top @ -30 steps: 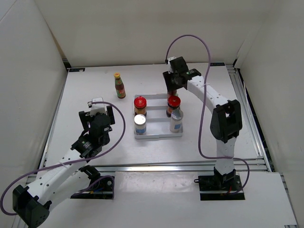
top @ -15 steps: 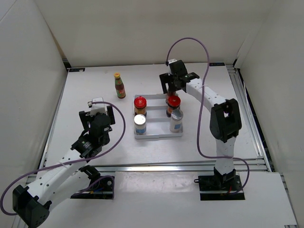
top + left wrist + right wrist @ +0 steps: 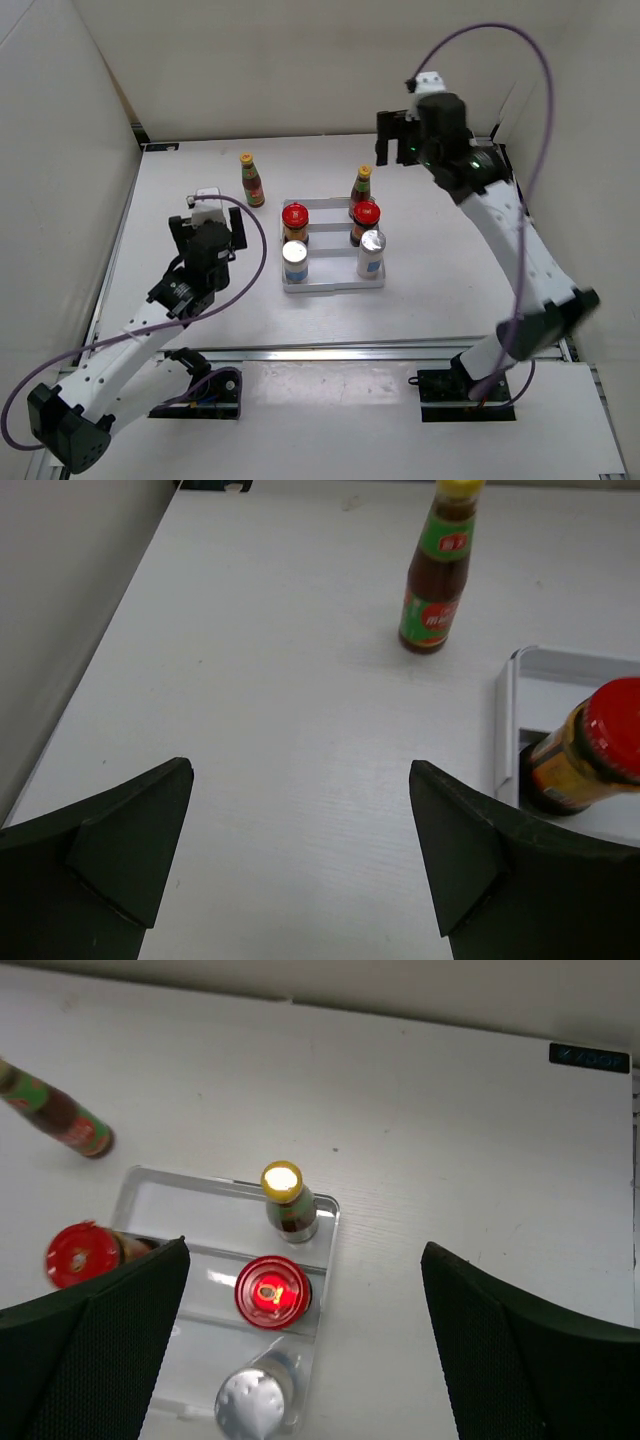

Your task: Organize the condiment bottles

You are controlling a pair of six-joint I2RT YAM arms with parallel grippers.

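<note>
The left gripper will next move away from the robot's base over the loose sauce bottle, then lower around the yellow-capped neck [image 3: 248, 167] [image 3: 455, 504].
A white tray [image 3: 333, 284] holds five condiment bottles. Its right column has a slim sauce bottle [image 3: 361, 186] at the back, a red-lidded jar [image 3: 365, 220] and a silver-topped shaker [image 3: 371, 252]. Its left column has a jar [image 3: 294, 219] and a shaker [image 3: 294, 262]. A second sauce bottle [image 3: 252, 180] stands on the table left of the tray. My right gripper [image 3: 395, 150] hangs open high above the tray's back right, with sauce bottle [image 3: 285, 1200], jar [image 3: 272, 1292] and shaker [image 3: 252, 1400] below it. My left gripper [image 3: 206, 232] is open, facing the loose sauce bottle [image 3: 437, 580].
White walls enclose the table on the left, back and right. Metal rails run along the left, right and near edges. In the left wrist view the tray's rim [image 3: 508, 720] and the left jar [image 3: 590, 750] sit at the right.
My right gripper opened, let go of the sauce bottle at the tray's back right corner, and rose up and away to the right. The left arm barely shifted.
</note>
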